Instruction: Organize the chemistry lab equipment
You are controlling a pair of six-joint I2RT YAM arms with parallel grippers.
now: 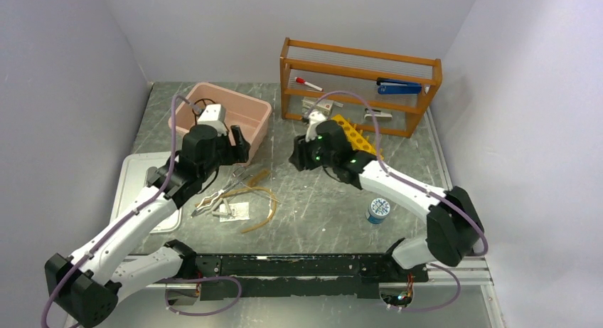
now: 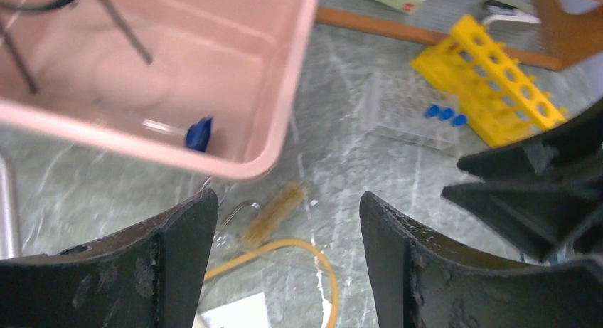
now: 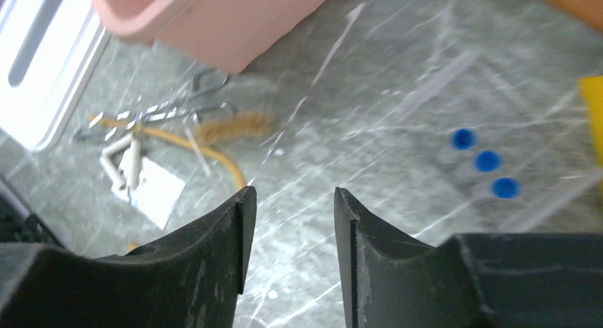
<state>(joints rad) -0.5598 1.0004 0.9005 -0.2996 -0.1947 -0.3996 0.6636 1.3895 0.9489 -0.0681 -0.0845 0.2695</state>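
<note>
My right gripper moves back and down to the clear rod next, onto its near end (image 1: 271, 202) (image 3: 206, 169), which sticks out past the brush.
The black wire ring stand (image 2: 43, 4) sits in the pink bin (image 1: 250, 114), with a small blue-tipped piece (image 2: 199, 134) near it. Silvery tongs (image 1: 213, 198) and tan rubber tubing (image 1: 262, 198) lie on the table in front of the bin, beside a tan brush (image 2: 274, 213). Three blue-capped tubes (image 3: 487, 161) lie in a clear plastic holder next to the yellow rack (image 1: 355, 136). My left gripper (image 2: 288, 207) hangs open over the brush and tubing by the bin's front corner. My right gripper (image 3: 291, 196) is open over bare table, left of the tubes.
A wooden shelf (image 1: 359, 61) at the back holds a red-capped marker (image 1: 308, 83) and a blue stapler (image 1: 398, 87). A white tray (image 1: 135, 173) lies left of the tongs. A blue-lidded jar (image 1: 378, 210) stands near the right arm. A white card (image 3: 158, 189) lies by the tubing.
</note>
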